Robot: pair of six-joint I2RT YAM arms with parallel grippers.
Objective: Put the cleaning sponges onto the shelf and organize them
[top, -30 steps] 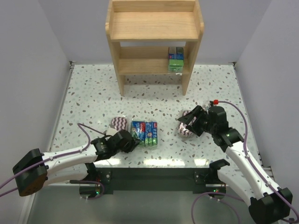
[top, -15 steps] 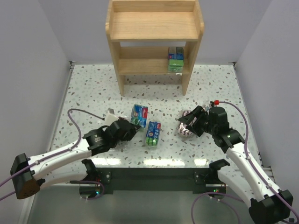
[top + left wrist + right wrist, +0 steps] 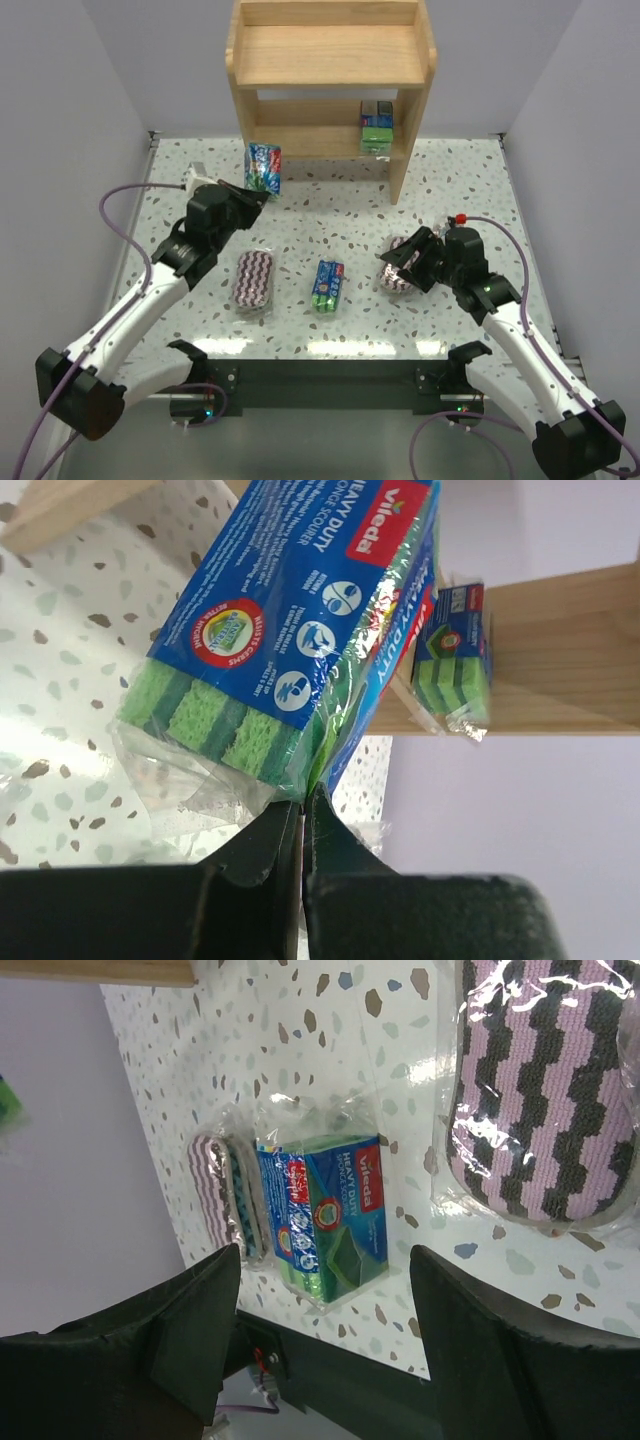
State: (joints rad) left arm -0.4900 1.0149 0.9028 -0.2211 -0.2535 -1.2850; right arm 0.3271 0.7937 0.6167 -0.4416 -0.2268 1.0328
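Observation:
To get the pack onto the lower level's opposite end (image 3: 282,130), my left gripper should move outward and toward the standing pack first, since that end is still empty.
My left gripper (image 3: 246,195) is shut on the plastic edge of a green-and-blue sponge pack (image 3: 263,167), holding it in the air in front of the wooden shelf's (image 3: 330,60) lower left. In the left wrist view the pack (image 3: 290,630) hangs from my shut gripper (image 3: 302,805). Another pack (image 3: 376,126) stands on the lower tier at the right. A third pack (image 3: 327,284) and a purple zigzag pad (image 3: 253,280) lie on the table. My right gripper (image 3: 402,262) is open well above another zigzag pad (image 3: 397,280), which also shows in the right wrist view (image 3: 545,1090).
The speckled table (image 3: 330,215) is walled in by pale panels on the left, right and back. The shelf's top tier is bare wood. In the right wrist view the table pack (image 3: 325,1215) and the left zigzag pad (image 3: 210,1185) lie near the front edge.
My left arm has lifted one sponge pack off the table and carried it up and back toward the shelf. The zigzag pad it covered is now in view. The right arm has not moved.

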